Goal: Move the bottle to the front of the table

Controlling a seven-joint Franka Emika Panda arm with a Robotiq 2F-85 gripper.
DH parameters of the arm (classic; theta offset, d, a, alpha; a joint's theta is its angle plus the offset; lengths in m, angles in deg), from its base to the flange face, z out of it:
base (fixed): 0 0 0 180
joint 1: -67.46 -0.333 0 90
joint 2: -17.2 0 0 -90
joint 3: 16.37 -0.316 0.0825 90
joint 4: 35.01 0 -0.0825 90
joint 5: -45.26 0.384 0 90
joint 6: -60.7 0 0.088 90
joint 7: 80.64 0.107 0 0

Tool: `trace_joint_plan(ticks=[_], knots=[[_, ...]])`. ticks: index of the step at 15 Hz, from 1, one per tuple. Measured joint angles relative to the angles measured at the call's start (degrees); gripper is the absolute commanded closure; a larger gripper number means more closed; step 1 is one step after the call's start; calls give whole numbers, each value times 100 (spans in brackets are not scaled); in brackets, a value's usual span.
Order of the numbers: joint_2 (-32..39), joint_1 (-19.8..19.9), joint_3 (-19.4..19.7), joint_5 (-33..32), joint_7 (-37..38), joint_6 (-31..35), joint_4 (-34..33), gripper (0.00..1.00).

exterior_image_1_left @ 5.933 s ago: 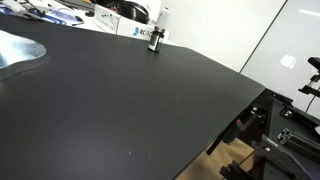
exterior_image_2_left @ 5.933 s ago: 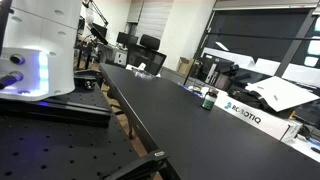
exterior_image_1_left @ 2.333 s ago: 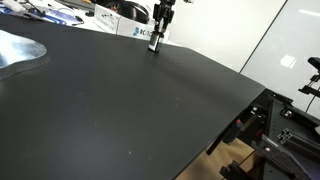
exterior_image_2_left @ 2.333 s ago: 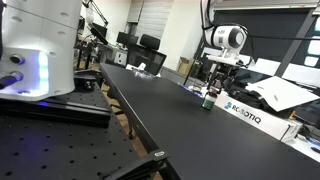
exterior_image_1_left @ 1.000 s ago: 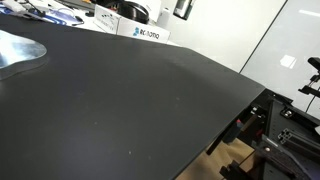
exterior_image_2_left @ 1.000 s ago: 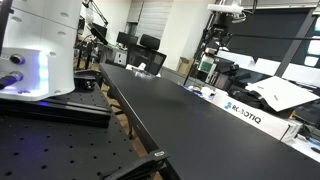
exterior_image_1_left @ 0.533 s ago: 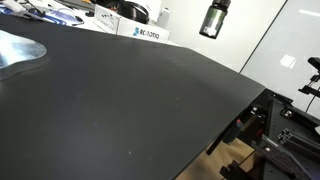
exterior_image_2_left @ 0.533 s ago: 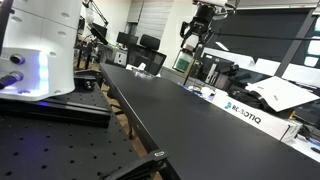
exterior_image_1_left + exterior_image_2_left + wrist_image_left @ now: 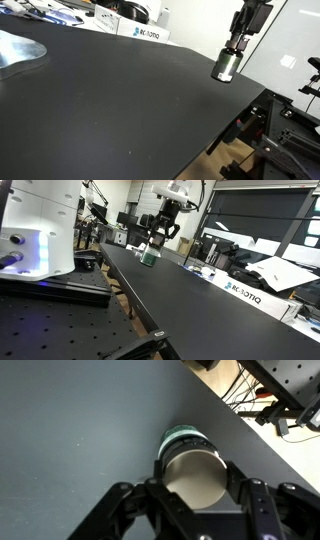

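The bottle (image 9: 226, 65) goes down onto the black table close to the table's straight edge next. My gripper lowers it until the bottle's base stands there, then releases.
The bottle (image 9: 226, 65) hangs in the air above the black table (image 9: 110, 100), held by my gripper (image 9: 238, 42), which is shut on its upper part. It hovers close to the table's straight edge. In an exterior view the bottle (image 9: 149, 255) hangs under the gripper (image 9: 155, 242) over the far end of the table (image 9: 200, 305). The wrist view looks down the bottle (image 9: 190, 468): a pale round top with a greenish band, clamped between both fingers (image 9: 246, 490). The table's edge runs diagonally just beyond it.
White boxes with printed text (image 9: 140, 31) and a slim white bottle (image 9: 164, 17) stand at the table's far edge. A Robotiq box (image 9: 247, 293) stands just beyond the table's far edge. A white machine (image 9: 40, 225) stands on a perforated bench. Cables and frames (image 9: 275, 130) lie beyond the table's edge.
The gripper has carried the bottle away from the white boxes, up and across the table toward its straight edge. The grip has shut.
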Motion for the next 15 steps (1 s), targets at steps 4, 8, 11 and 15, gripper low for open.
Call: trace_joint_plan(ticks=[4, 8, 11, 15], knots=[[172, -99, -149, -52, 550, 691, 319, 64], [431, -103, -216, -227, 954, 1075, 383, 64], [604, -102, -221, -342, 1162, 1247, 381, 64], [665, -101, -221, -411, 1315, 1276, 372, 2]])
